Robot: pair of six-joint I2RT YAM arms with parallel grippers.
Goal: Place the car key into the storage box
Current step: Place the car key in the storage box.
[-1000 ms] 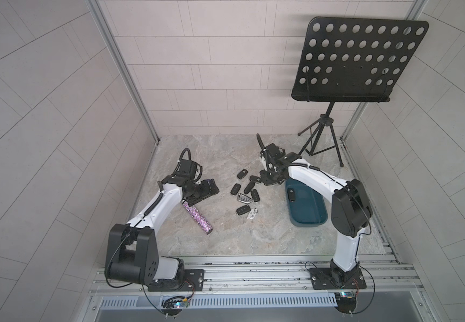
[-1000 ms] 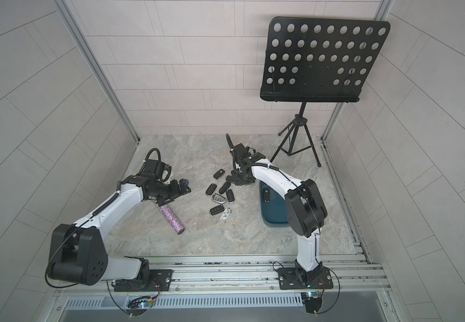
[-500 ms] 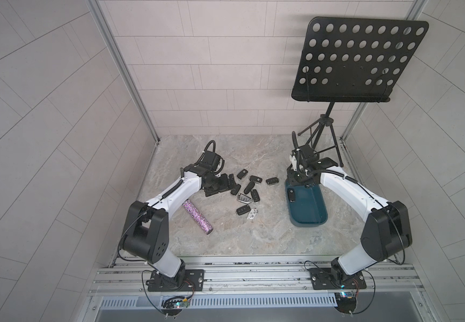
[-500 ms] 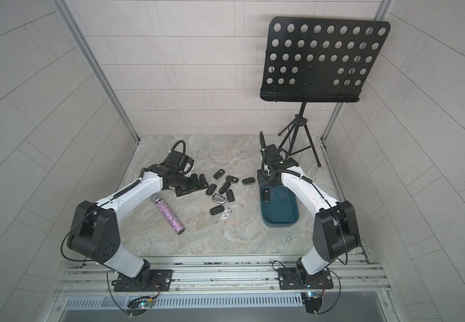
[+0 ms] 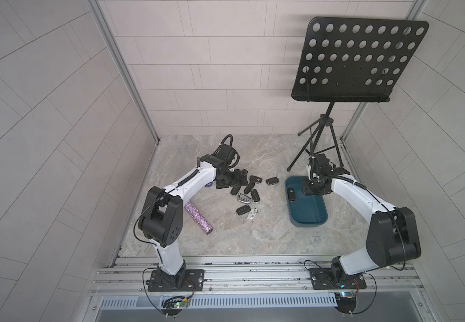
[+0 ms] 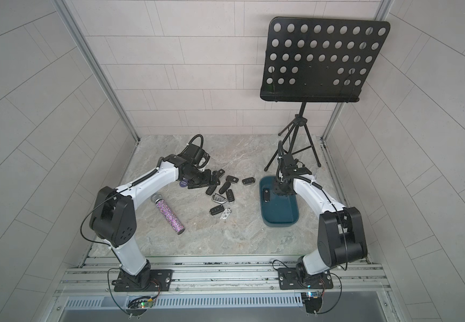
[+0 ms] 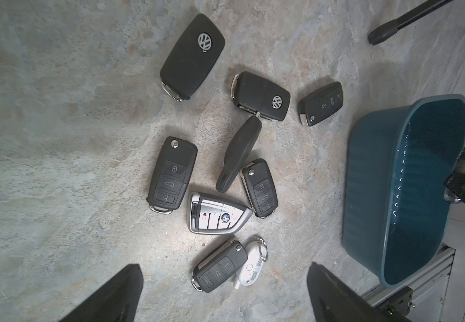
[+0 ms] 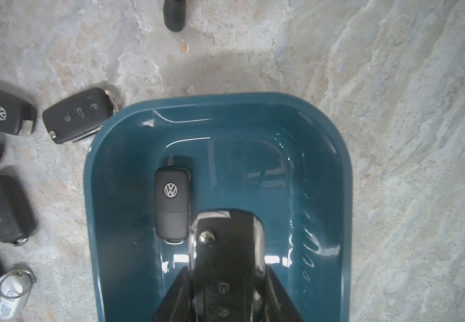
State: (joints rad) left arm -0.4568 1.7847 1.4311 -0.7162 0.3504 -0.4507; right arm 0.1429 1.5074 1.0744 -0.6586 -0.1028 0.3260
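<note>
My right gripper next lowers inside the box's sides and releases the held key, since the box's bottom (image 5: 299,196) (image 8: 219,185) beside the lying key is empty below it.
The storage box (image 5: 309,212) (image 6: 280,216) is a dark teal tray on the stone floor at the right. One black car key (image 5: 291,194) (image 8: 172,203) lies flat inside it. My right gripper (image 5: 313,189) (image 8: 225,292) hangs over the box's far end, shut on another black car key (image 8: 225,251) with a chrome edge. That held key is hidden in both top views. My left gripper (image 5: 229,181) (image 7: 224,281) is open above the heap of loose keys (image 5: 246,192), nothing between its fingers.
Several black fobs, a silver key (image 7: 217,213) and a white fob (image 7: 250,267) lie left of the box. A glittery purple microphone (image 5: 197,217) lies near the left arm. The music stand's tripod (image 5: 320,145) stands just behind the box.
My right gripper carried a key from the heap rightward to above the box. My left arm swung right from the microphone to the heap of keys.
</note>
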